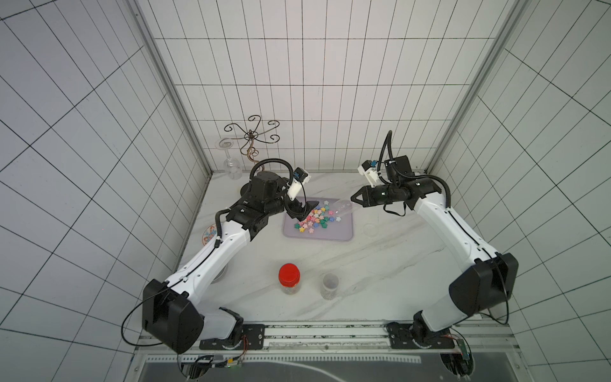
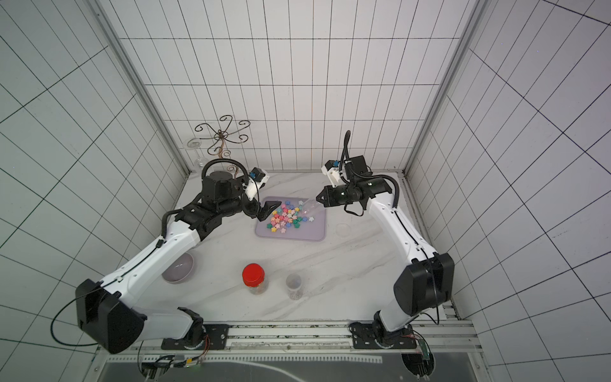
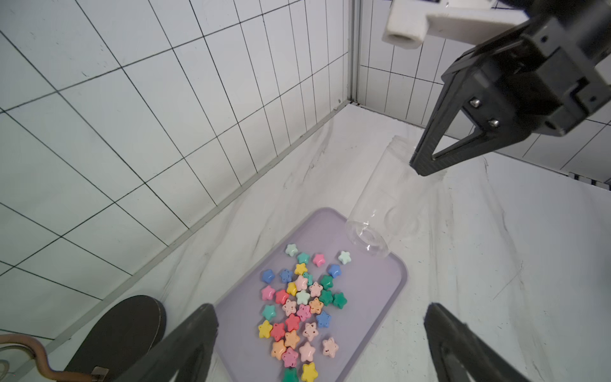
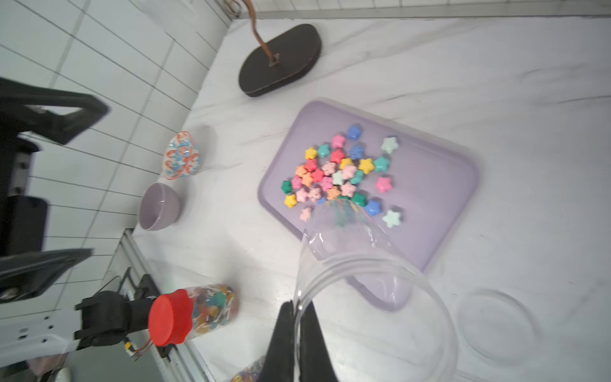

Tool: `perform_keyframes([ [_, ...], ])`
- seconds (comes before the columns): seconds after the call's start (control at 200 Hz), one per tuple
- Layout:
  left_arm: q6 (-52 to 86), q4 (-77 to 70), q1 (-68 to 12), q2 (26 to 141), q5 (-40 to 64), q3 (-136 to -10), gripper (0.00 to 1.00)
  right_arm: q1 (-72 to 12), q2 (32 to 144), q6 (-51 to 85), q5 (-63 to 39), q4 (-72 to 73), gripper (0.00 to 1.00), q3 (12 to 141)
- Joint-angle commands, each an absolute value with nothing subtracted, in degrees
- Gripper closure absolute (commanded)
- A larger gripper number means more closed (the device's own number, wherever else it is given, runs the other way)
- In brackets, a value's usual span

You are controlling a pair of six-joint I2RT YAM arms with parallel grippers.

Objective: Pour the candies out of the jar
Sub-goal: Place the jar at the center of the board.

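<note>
The jar looks empty, so my right gripper should swing it upright, lower it onto the bare tabletop outward of the clear lid and release its rim.
The candies, star shapes in many colours, lie heaped on a lilac tray. The jar is clear and looks empty. It hangs tilted, its far end low over the tray's right back corner. My right gripper is shut on the jar's thin edge at the raised end. My left gripper stands wide open over the tray's left side, holding nothing.
A red-lidded jar of sweets and a clear open jar stand near the front. A clear lid lies right of the tray. A purple bowl, a patterned dish and a wire stand with a wine glass occupy the left side.
</note>
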State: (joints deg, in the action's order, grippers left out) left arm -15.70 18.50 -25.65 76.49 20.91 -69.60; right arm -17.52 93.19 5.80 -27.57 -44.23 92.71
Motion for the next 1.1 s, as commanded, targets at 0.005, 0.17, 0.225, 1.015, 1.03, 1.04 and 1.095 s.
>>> perform_keyframes([
  [0.005, -14.60, 15.85, -25.31, 73.91, 18.33, -67.68, 0.03, -16.97, 99.14, 1.52, -17.04, -55.92, 1.00, 104.49],
  [0.17, -12.73, 14.72, -24.41, 73.37, 18.38, -66.48, 0.03, -16.85, 106.42, 0.81, -10.02, -58.80, 1.00, 110.94],
  [0.225, -11.78, 15.10, -23.55, 74.14, 18.35, -66.94, 0.03, -16.73, 108.75, 0.58, -8.53, -59.57, 1.00, 112.63],
  [1.015, -9.05, 14.74, -19.34, 75.50, 24.34, -67.32, 0.03, -15.12, 127.04, -0.78, -3.42, -66.49, 1.00, 130.87],
  [1.03, -9.05, 14.76, -19.31, 75.50, 24.41, -67.37, 0.03, -15.10, 127.15, -0.79, -3.43, -66.48, 1.00, 130.87],
  [1.04, -9.05, 14.83, -19.31, 75.52, 24.43, -67.40, 0.03, -15.11, 127.19, -0.79, -3.43, -66.54, 1.00, 130.91],
  [1.095, -9.07, 15.01, -19.25, 75.63, 24.52, -67.47, 0.03, -15.01, 127.47, -0.88, -3.51, -66.56, 1.00, 130.87],
])
